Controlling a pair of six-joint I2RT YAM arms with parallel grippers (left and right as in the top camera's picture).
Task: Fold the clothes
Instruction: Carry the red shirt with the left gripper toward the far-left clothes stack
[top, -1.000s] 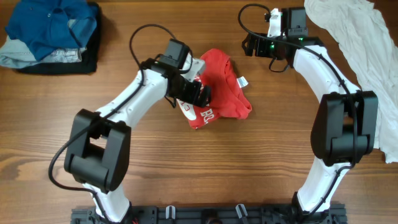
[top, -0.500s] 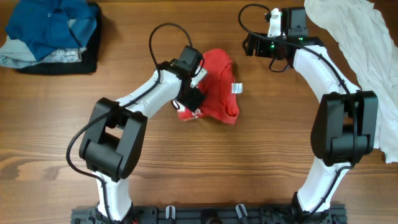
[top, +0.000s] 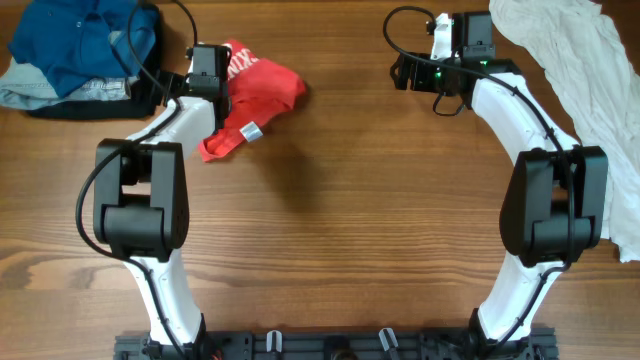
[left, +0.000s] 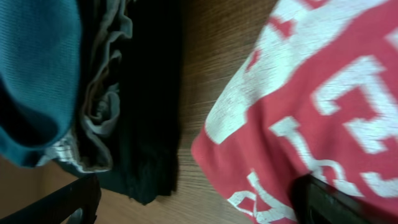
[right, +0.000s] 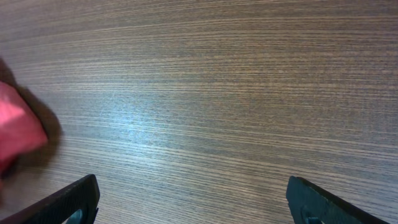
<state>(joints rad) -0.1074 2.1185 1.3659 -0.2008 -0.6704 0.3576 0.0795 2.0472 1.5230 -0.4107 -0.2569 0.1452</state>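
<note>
The red shirt's edge by the shirt's white patch is next to bare wood, so my left gripper will next move toward the right in the overhead view to close at that edge.
A crumpled red shirt with white print (top: 255, 92) lies at the back left of the table, next to a stack of folded clothes (top: 80, 55). My left gripper (top: 206, 62) is over the shirt's left edge, between shirt and stack. In the left wrist view its jaws (left: 202, 205) are wide apart, with the red shirt (left: 311, 106) reaching the right finger and the stack (left: 93, 93) at left. My right gripper (top: 415, 72) is open and empty at the back centre-right; its jaws (right: 193, 199) are over bare wood, with a bit of red cloth (right: 15, 134) at the left edge.
A large white cloth (top: 580, 70) is heaped along the back right and right edge. The stack at the back left has a blue garment on top, then grey and black ones. The wooden table (top: 330, 230) stretches across the middle and front.
My left arm has swung from the table's centre to the back left, and the red shirt has moved with it to beside the folded stack. The right arm has not moved.
</note>
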